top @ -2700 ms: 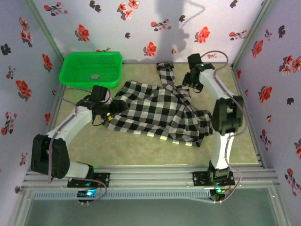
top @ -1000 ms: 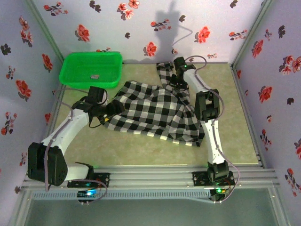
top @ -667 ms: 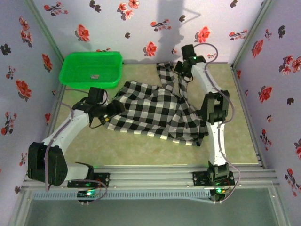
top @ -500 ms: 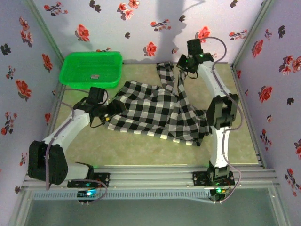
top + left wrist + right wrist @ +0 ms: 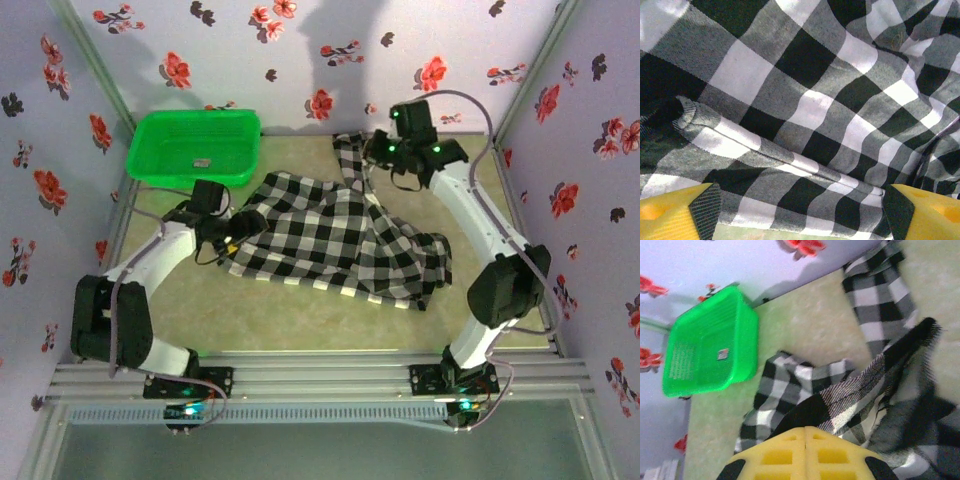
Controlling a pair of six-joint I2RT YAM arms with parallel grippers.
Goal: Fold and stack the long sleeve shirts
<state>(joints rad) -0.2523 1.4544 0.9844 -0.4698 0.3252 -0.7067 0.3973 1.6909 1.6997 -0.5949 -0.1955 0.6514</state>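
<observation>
My right gripper moves back and down toward the shirt's middle [image 5: 338,226] next and releases the shirt's pinched fold. This is because the fold stands raised near the back wall, beyond the shirt's body.
The black-and-white checked long sleeve shirt [image 5: 330,235] lies crumpled across the middle of the table, one sleeve [image 5: 349,158] reaching toward the back wall. My left gripper [image 5: 235,238] is low at the shirt's left edge and open; in the left wrist view its yellow fingers [image 5: 670,212] stand wide apart with the shirt's hem [image 5: 805,200] lying between them, ungripped. My right gripper [image 5: 377,155] is raised near the back wall, shut on a fold of the shirt [image 5: 840,385] that runs up from the table into its pressed-together pads [image 5: 805,452].
A green plastic basket [image 5: 195,145] stands at the back left, also seen in the right wrist view as the basket [image 5: 710,347]. Flowered walls close in the back and both sides. Bare green table [image 5: 300,320] lies in front of the shirt.
The right gripper has risen and moved back and to the left, pulling the shirt's fold up with it; its elbow has swung out to the right. The left gripper has stayed open at the hem.
</observation>
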